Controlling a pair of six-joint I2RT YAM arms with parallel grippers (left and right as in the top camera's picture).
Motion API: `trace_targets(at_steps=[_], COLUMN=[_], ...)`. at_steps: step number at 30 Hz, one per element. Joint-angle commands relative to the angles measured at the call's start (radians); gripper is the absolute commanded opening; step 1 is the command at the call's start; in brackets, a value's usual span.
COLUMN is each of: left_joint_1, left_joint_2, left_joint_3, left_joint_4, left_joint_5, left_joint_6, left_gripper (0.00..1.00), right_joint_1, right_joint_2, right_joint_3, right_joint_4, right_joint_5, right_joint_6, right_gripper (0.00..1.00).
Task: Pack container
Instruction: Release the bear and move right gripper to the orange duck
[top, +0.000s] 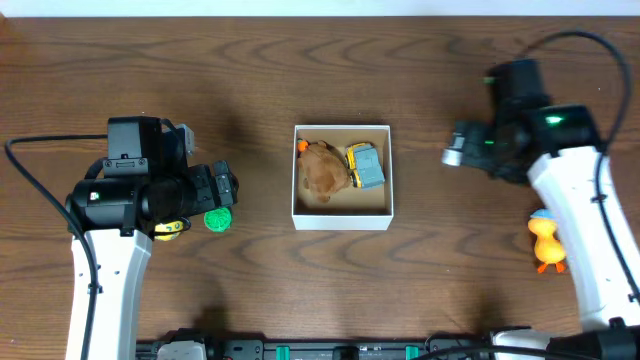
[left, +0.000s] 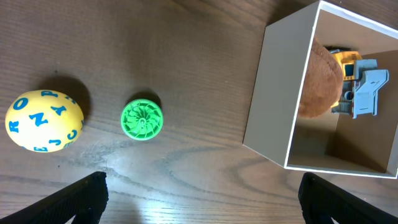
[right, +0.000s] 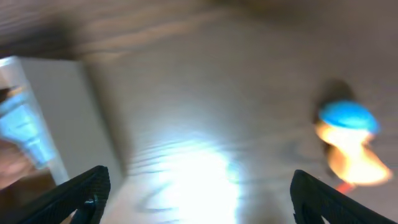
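My right gripper first moves back, away from the container, next, to get down onto the duck's blue cap (top: 541, 214).
The container (top: 342, 216) is a small square white-walled box with a brown inside at the table's middle. It holds a brown plush toy (top: 322, 172) and a yellow and grey-blue toy vehicle (top: 365, 166). It also shows in the left wrist view (left: 273, 99) and, blurred, in the right wrist view (right: 50, 99). My left gripper (left: 199, 199) is open and empty, left of the container, near a green disc toy (top: 217, 219) (left: 142, 119) and a yellow letter ball (top: 170, 230) (left: 43, 121). My right gripper (right: 199, 193) is open and empty, right of the container. A yellow duck with a blue cap (top: 546, 243) (right: 348, 140) lies at the right.
The wooden table (top: 450, 280) carries only these things. A black rail (top: 330, 350) runs along the table's front edge. Cables trail from both arms at the far left and far right.
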Motion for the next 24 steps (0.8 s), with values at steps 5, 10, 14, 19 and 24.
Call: trace_targets(at_steps=[5,10,14,19,24], left_joint_1=[0.002,0.002,0.002,0.002,0.002], left_joint_2=[-0.003,-0.003,-0.003,-0.003,-0.003], left_joint_3=[0.018,0.018,0.018,0.018,0.018], left_joint_4=[-0.003,-0.002,-0.002,-0.002,-0.003], left_joint_5=[0.010,0.009,0.009,0.010,0.010], left_joint_6=[-0.001,-0.001,-0.001,-0.001,-0.001], left_gripper=[0.98,0.98,0.98,0.98,0.98], right_joint_1=[-0.258,-0.396,-0.463,-0.492,-0.492], right_joint_2=[-0.007,-0.007,-0.007,-0.007,-0.006], right_joint_3=[-0.129,-0.294,-0.411,-0.508,-0.594], right_joint_4=[0.021,0.139,0.280,0.447,0.581], right_joint_5=[-0.028,-0.027,-0.028,-0.023,-0.005], right_joint_6=[-0.078,-0.109,-0.157,-0.179,-0.178], right_gripper=[0.96,0.96,0.99,0.99,0.98])
